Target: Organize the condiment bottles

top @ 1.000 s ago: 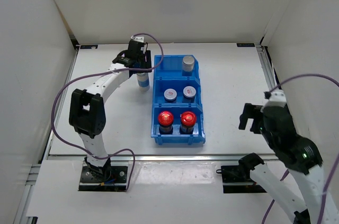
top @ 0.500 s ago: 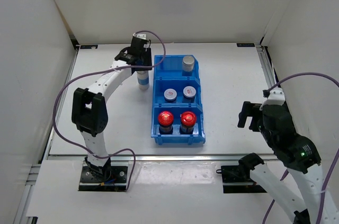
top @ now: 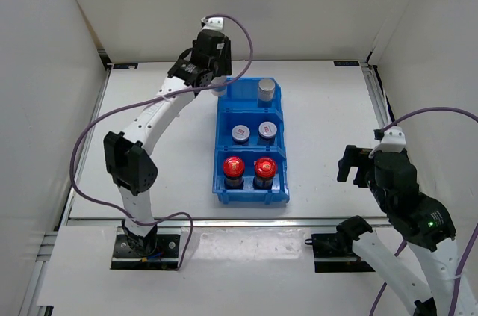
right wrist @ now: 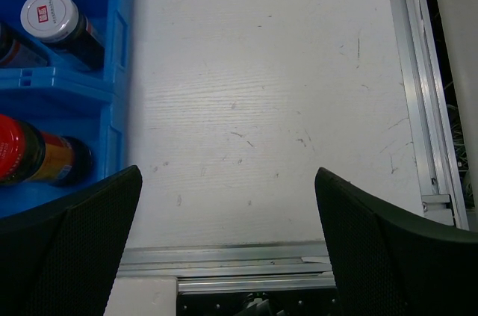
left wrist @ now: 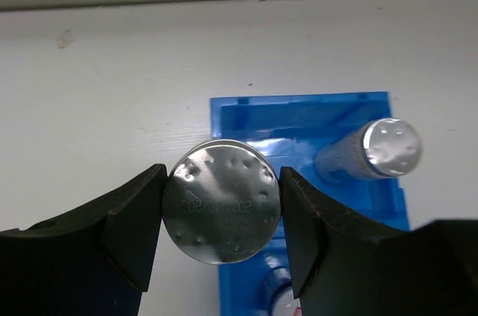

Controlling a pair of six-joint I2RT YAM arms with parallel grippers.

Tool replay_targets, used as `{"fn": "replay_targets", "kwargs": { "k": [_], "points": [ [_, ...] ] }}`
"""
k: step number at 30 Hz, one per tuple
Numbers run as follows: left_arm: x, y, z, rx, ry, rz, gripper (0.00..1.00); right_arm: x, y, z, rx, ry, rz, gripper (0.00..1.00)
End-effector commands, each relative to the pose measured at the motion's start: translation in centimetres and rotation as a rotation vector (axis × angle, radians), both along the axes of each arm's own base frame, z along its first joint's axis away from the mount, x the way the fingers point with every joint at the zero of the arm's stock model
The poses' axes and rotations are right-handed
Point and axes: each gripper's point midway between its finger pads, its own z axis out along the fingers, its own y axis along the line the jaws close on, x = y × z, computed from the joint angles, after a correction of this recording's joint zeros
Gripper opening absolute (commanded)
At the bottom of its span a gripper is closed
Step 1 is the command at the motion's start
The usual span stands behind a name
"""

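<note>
I should move my left gripper toward the second silver-capped cylinder (top: 266,90), then down into the blue bin's far section to release the bottle, as the spot beside that cylinder is empty.
My left gripper (top: 215,81) (left wrist: 222,204) is shut on a tall silver-capped condiment bottle (left wrist: 222,200). It holds the bottle upright in the air over the left edge of the blue bin's (top: 250,181) far compartment. A second silver-capped cylinder (top: 266,90) (left wrist: 388,148) stands in that compartment. Two silver-lidded jars (top: 240,134) (top: 267,131) fill the middle compartment. The near compartment holds two red-lidded jars (top: 234,166) (top: 264,167). My right gripper (top: 357,165) (right wrist: 228,178) hangs open over bare table to the right of the bin, nothing between its fingers.
The right wrist view shows the bin's right wall (right wrist: 119,69), one silver-lidded jar (right wrist: 51,16) and one red-lidded jar (right wrist: 19,150). An aluminium rail (right wrist: 299,256) marks the table's near edge. White walls enclose the table at the back and both sides.
My left gripper closed on the cylinder standing left of the bin, lifted it and carried it back and right over the bin's far compartment. The right arm barely moved.
</note>
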Motion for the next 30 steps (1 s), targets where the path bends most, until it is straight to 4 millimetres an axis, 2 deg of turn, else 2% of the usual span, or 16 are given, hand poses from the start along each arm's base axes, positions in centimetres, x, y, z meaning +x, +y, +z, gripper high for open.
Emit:
{"fn": "replay_targets", "kwargs": {
  "k": [1, 3, 5, 6, 8, 9, 12, 13, 17, 20, 23, 24, 26, 27, 28, 30],
  "points": [
    [0.1, -3.5, 3.3, -0.095, -0.083, -0.056, 0.11, 0.7, 0.3, 0.8, 0.004, -0.037, 0.009, 1.0],
    [0.3, -4.6, 1.7, -0.101, -0.051, -0.069, 0.11, 0.6, 0.3, 0.9, 0.008, -0.045, 0.009, 1.0],
    [0.4, -5.6, 1.4, -0.118, -0.044, -0.082, 0.11, 0.6, 0.3, 0.9, 0.008, -0.045, 0.009, 1.0],
    [0.6, -6.4, -0.2, -0.113, -0.017, -0.086, 0.11, 0.6, 0.3, 0.9, 0.008, -0.045, 0.009, 1.0],
    [1.0, -7.2, -0.6, -0.129, -0.008, -0.1, 0.11, 0.6, 0.3, 0.9, 0.008, -0.045, 0.009, 1.0],
    [1.4, -7.5, -2.2, -0.114, 0.017, -0.099, 0.11, 0.5, 0.4, 0.9, 0.012, -0.043, 0.017, 1.0],
    [2.0, -8.1, -3.7, -0.115, 0.038, -0.102, 0.11, 0.5, 0.4, 0.9, 0.012, -0.043, 0.017, 1.0],
    [2.4, -8.3, -4.7, -0.107, 0.051, -0.101, 0.11, 0.5, 0.4, 0.9, 0.012, -0.043, 0.017, 1.0],
    [2.7, -8.5, -6.5, -0.091, 0.079, -0.099, 0.15, 0.5, 0.4, 0.9, 0.012, -0.043, 0.017, 1.0],
    [2.8, -8.6, -7.2, -0.085, 0.088, -0.098, 0.2, 0.5, 0.4, 0.9, 0.012, -0.043, 0.017, 1.0],
    [2.6, -8.8, -7.6, -0.088, 0.102, -0.113, 0.45, 0.7, 0.5, 1.0, 0.017, -0.051, 0.017, 1.0],
    [2.6, -8.8, -7.6, -0.088, 0.102, -0.113, 0.68, 0.7, 0.5, 1.0, 0.017, -0.051, 0.017, 1.0],
    [2.5, -8.8, -8.0, -0.083, 0.11, -0.113, 0.88, 0.7, 0.5, 1.0, 0.017, -0.051, 0.017, 1.0],
    [2.4, -8.7, -7.4, -0.089, 0.101, -0.114, 0.99, 0.7, 0.5, 1.0, 0.017, -0.051, 0.017, 1.0],
    [2.4, -8.7, -7.4, -0.089, 0.101, -0.114, 0.99, 0.7, 0.5, 1.0, 0.017, -0.051, 0.017, 1.0],
    [2.3, -8.1, -5.4, -0.076, 0.062, -0.11, 0.99, 0.7, 0.5, 1.0, 0.017, -0.051, 0.017, 1.0]
  ]
}}
